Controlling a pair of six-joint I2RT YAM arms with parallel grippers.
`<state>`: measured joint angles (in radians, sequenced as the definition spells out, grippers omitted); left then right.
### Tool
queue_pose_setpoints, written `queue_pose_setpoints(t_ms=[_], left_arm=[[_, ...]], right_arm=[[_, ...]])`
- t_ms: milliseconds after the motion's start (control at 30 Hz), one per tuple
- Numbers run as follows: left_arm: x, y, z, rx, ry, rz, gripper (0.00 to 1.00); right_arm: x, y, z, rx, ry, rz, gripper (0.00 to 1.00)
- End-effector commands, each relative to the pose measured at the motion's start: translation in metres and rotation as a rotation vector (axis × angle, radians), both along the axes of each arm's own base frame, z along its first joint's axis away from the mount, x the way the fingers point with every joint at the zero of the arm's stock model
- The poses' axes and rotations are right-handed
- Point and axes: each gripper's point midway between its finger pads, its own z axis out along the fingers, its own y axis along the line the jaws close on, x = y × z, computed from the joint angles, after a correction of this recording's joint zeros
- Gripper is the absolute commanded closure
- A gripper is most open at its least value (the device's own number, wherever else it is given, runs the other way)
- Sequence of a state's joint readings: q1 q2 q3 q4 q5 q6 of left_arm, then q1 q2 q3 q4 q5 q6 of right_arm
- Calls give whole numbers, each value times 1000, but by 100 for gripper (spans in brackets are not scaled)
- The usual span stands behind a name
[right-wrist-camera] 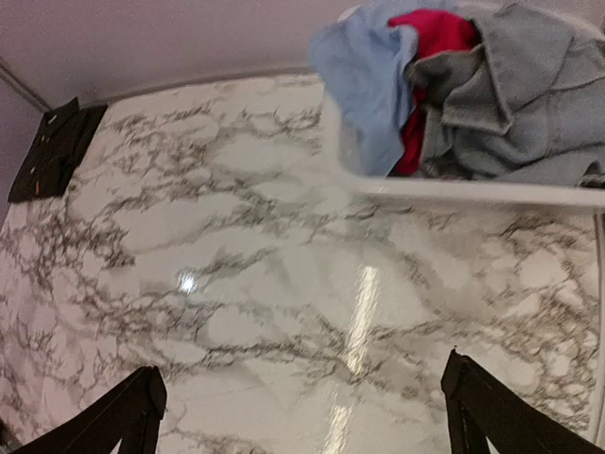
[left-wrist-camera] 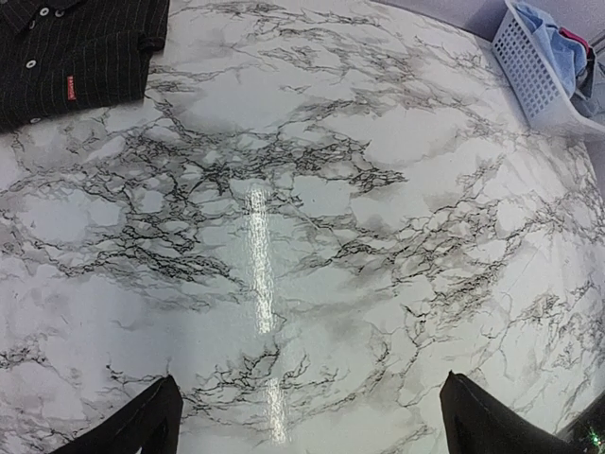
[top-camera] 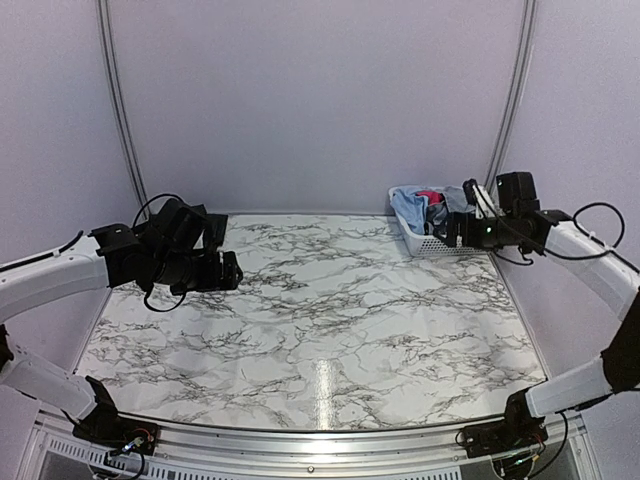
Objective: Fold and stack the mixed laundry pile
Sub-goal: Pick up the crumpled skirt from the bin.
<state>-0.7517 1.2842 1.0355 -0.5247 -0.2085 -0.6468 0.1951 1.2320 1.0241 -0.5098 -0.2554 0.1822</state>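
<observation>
The grey-blue denim garment lies uncovered beyond the basket's near rim, so my right gripper will move outward and to the right in the top view onto it next.
The mixed laundry pile is in the basket. A black pinstriped button shirt (left-wrist-camera: pixel 76 52) lies flat and folded at the table's back left corner, and shows small in the right wrist view as the same shirt (right-wrist-camera: pixel 52 151). A light blue piece (right-wrist-camera: pixel 364 85), a pink-red piece (right-wrist-camera: pixel 430 33) and a grey-blue piece (right-wrist-camera: pixel 515 95) are heaped in the basket. My left gripper (left-wrist-camera: pixel 307 397) hovers open over bare table near the shirt. My right gripper (right-wrist-camera: pixel 302 378) is open and empty, just in front of the basket.
The white lattice basket (top-camera: pixel 432 245) stands at the back right corner, its rim (right-wrist-camera: pixel 473 189) a little lower than my right fingers. The marble-patterned table (top-camera: pixel 330 320) spreads between the arms. Grey walls close in the back and both sides.
</observation>
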Motion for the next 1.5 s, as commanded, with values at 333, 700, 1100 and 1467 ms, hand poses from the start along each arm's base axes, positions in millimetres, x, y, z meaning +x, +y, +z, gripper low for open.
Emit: queue_pose_setpoints(t_ms=[333, 700, 1100, 1467], left_arm=[[61, -24, 56, 17, -144, 16, 1], [71, -15, 33, 49, -79, 39, 1], [76, -7, 27, 59, -60, 63, 1], [84, -17, 25, 60, -53, 30, 1]], right_arm=[[221, -176, 49, -171, -155, -368, 1], [295, -199, -34, -147, -74, -413, 2], [306, -195, -33, -104, -98, -412, 99], [280, -183, 133, -35, -406, -400, 100]])
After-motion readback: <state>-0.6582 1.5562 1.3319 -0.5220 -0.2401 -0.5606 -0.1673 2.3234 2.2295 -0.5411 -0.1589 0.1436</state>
